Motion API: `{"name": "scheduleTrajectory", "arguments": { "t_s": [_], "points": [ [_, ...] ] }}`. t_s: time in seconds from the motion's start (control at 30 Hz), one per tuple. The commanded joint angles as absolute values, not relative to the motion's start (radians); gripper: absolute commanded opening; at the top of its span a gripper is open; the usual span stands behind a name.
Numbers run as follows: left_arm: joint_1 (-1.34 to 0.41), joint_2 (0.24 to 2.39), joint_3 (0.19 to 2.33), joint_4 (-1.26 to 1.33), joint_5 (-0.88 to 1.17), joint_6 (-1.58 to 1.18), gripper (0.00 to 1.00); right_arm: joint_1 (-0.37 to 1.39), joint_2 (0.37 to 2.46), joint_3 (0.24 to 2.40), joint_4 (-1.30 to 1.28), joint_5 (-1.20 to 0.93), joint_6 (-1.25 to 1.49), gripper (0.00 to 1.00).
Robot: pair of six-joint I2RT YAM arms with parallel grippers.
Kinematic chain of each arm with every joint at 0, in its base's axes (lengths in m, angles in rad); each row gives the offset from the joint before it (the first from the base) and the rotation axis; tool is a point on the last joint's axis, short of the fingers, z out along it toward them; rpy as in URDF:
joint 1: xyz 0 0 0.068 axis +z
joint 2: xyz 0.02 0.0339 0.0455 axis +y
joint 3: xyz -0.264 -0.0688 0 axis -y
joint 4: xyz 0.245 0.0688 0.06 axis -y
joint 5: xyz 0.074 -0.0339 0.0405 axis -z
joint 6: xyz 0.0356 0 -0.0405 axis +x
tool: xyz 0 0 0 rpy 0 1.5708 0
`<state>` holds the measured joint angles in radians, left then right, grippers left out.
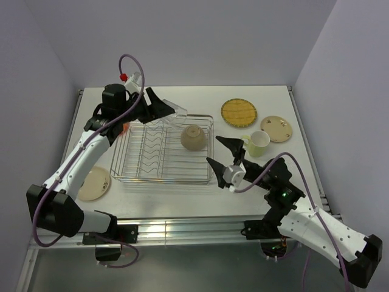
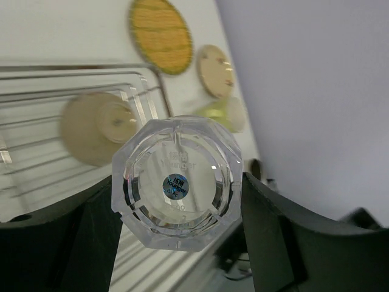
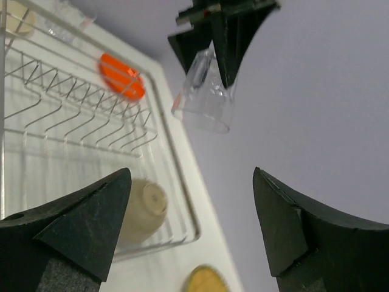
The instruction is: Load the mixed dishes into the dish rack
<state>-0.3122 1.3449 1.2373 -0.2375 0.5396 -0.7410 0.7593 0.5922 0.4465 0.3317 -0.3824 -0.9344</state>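
The spot at the bowl's near side is empty. Next, my left gripper will move back, tip downward, bring the cup (image 1: 176, 110) down onto the wires there and then let go of it.
The dish rack (image 1: 164, 180) is a silver wire basket in the middle of the table. A beige bowl (image 1: 193, 137) lies upside down in its right end. My left gripper (image 1: 163, 108) is shut on a clear plastic cup (image 1: 176, 110) above the rack's back edge. In the left wrist view the cup's base (image 2: 176, 182) fills the gap between both fingers. My right gripper (image 1: 223, 153) stands open and empty just right of the rack, near the pale green mug (image 1: 256, 144). The right wrist view shows the bowl (image 3: 143, 210), the held cup (image 3: 206, 97) and an orange plate (image 3: 121, 76).
A yellow woven plate (image 1: 239, 112) and a tan plate (image 1: 276, 128) lie at the back right. A cream plate (image 1: 94, 184) lies left of the rack, by the left arm. The orange plate (image 1: 126, 126) is mostly hidden behind that arm. Walls close in on three sides.
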Motion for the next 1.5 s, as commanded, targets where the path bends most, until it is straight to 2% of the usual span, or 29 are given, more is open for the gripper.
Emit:
{"name": "scheduleTrajectory", "arguments": {
  "t_s": [0.0,0.17,0.43,0.67,0.97,1.47],
  "points": [
    [-0.325,1.387,1.307,-0.376,0.344,-0.501,0.00,0.704,0.571,0.545,0.062,-0.319,-0.700,0.88],
    [-0.376,1.448,1.336,-0.417,0.244,-0.384,0.00,0.563,0.558,0.586,-0.090,-0.437,-0.554,0.88],
    [-0.491,1.542,1.373,-0.420,0.115,-0.227,0.00,0.394,0.552,0.591,-0.121,-0.505,-0.462,0.89],
    [-0.563,1.588,1.384,-0.431,0.133,-0.126,0.00,0.341,0.554,0.588,-0.110,-0.508,-0.430,0.89],
    [-0.676,1.569,1.310,-0.388,0.262,-0.080,0.00,0.295,0.561,0.580,-0.083,-0.505,-0.405,0.89],
    [-0.788,1.700,1.331,-0.322,0.132,-0.101,0.01,0.256,0.531,0.577,-0.120,-0.509,-0.379,0.89]
  ]
}}
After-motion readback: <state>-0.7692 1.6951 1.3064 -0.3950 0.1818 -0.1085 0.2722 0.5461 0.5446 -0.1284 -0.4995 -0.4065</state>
